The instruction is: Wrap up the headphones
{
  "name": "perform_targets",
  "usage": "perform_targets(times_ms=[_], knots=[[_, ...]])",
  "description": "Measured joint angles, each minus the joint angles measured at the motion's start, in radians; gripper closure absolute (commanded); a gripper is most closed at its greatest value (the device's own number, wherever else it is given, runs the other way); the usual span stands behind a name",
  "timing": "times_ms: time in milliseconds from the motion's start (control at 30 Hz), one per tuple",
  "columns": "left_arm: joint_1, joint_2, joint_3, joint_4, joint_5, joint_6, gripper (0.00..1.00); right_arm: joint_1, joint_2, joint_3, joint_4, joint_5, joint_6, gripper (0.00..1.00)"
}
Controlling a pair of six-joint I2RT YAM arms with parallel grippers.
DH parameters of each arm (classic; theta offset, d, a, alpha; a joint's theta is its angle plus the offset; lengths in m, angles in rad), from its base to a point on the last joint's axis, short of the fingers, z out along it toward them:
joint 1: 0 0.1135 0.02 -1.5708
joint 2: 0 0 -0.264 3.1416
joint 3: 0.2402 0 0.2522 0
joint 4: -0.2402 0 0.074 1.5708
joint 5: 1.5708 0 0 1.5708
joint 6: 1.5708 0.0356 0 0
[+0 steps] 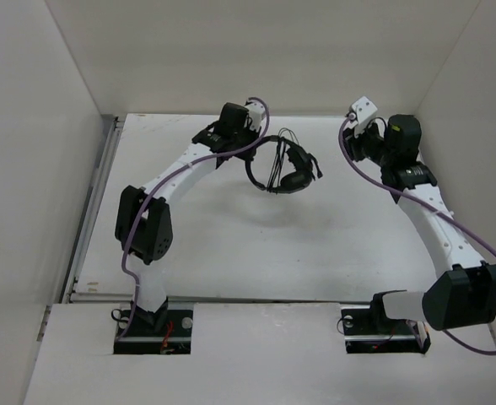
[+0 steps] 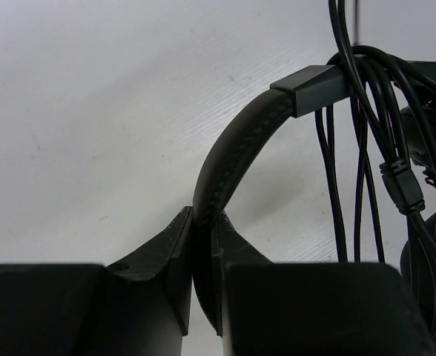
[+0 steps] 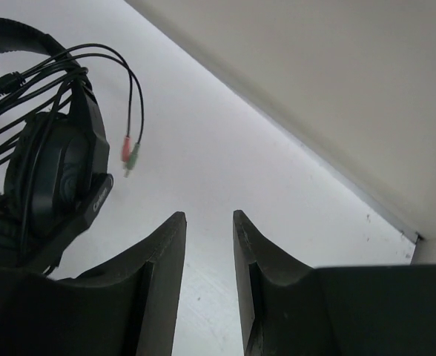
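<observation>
My left gripper lowers the headphones point(image 1: 286, 167) onto the white table next, since the cable is looped over the headphones' headband.
The black headphones point(image 1: 286, 167) hang in the air at the back middle, held by my left gripper point(image 1: 252, 135). In the left wrist view the jaws are shut on the padded headband point(image 2: 236, 144), and the thin black cable point(image 2: 366, 148) is looped several times over the band. My right gripper point(image 1: 358, 139) is to the right of the headphones, apart from them. It is open and empty point(image 3: 208, 216). In the right wrist view an earcup point(image 3: 51, 178) with cable loops is at the left, and the reddish and green plug tips point(image 3: 129, 156) dangle free.
White walls point(image 1: 256, 51) enclose the white table point(image 1: 256, 245) at the back and both sides. A metal rail point(image 1: 92, 202) runs along the left edge. Purple robot cables point(image 1: 374, 181) trail along both arms.
</observation>
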Motion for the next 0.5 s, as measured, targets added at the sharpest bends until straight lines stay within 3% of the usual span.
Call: perform_targets(times_ms=[500], knots=[[0.028, 0.061, -0.153, 0.063, -0.021, -0.08, 0.99, -0.078, -0.077, -0.121, -0.003, -0.029, 0.07, 0.63]])
